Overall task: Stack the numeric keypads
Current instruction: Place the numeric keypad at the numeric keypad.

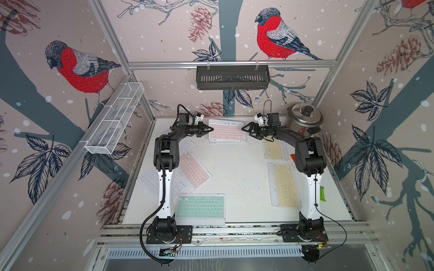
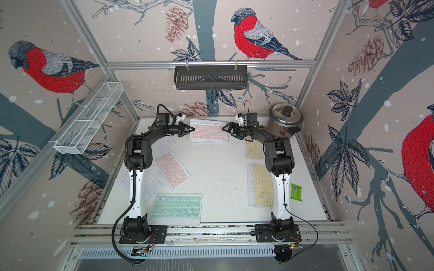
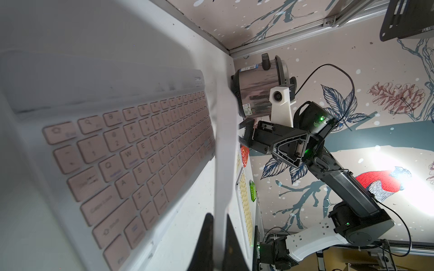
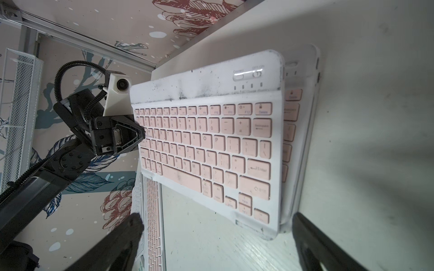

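Observation:
The left gripper brings the top keypad's held edge down onto the lower keypad (image 1: 223, 142) (image 3: 131, 158) next and releases. That keypad lies below it, a gap showing under the top keypad's edge.
A stack of keyboards (image 1: 226, 132) (image 2: 209, 132) lies at the back centre, a pink-keyed one (image 4: 206, 145) on top and skewed over a white-framed one (image 4: 303, 131) with pink keys. My left gripper (image 1: 212, 128) (image 3: 219, 218) is shut on the top keyboard's left edge, which shows as a thin pale strip between its fingers. My right gripper (image 1: 250, 134) (image 4: 216, 219) stands open beside the stack's right front corner, holding nothing. Loose keyboards lie around: pink (image 1: 193, 170), white (image 1: 150, 179), mint green (image 1: 199, 206) and two yellow ones (image 1: 273, 150) (image 1: 284, 185).
A steel pot with a lid (image 1: 305, 117) stands in the back right corner, close behind my right arm. A small green packet (image 1: 323, 193) lies by the right wall. A white wire basket (image 1: 115, 119) and a black basket (image 1: 232, 77) hang on the frame.

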Available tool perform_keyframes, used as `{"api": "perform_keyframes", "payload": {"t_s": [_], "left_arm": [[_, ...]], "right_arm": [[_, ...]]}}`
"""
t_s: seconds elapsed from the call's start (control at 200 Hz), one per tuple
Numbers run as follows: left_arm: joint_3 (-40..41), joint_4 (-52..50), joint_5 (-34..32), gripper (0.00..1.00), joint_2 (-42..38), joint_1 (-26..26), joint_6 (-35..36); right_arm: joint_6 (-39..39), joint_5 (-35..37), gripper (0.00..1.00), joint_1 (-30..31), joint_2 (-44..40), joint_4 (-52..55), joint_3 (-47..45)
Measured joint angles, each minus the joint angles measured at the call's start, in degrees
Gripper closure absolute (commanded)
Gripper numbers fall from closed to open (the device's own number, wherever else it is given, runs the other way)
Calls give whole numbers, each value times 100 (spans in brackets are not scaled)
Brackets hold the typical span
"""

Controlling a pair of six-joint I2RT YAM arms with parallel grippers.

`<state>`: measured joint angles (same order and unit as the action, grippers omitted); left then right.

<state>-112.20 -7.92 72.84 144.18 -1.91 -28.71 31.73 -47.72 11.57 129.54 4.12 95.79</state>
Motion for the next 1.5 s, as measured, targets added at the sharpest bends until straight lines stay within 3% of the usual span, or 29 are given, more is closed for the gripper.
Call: {"api": "perform_keyframes", "payload": {"t_s": [0.26, 1.056, 1.332, 1.502], "left_arm": [[-525, -518, 61, 100, 407, 26, 197], [-1108, -468, 33, 98, 901, 74, -175], [-1303, -533, 26, 90, 1032, 72, -170], [-1344, -595, -186, 78, 1067, 68, -129]], "right_arm": [[98, 61, 0, 74, 160, 11, 98], [83, 295, 0, 210, 448, 90, 304], [-26, 420, 0, 219, 452, 205, 332], [-39, 442, 0, 221, 481, 229, 354]]}}
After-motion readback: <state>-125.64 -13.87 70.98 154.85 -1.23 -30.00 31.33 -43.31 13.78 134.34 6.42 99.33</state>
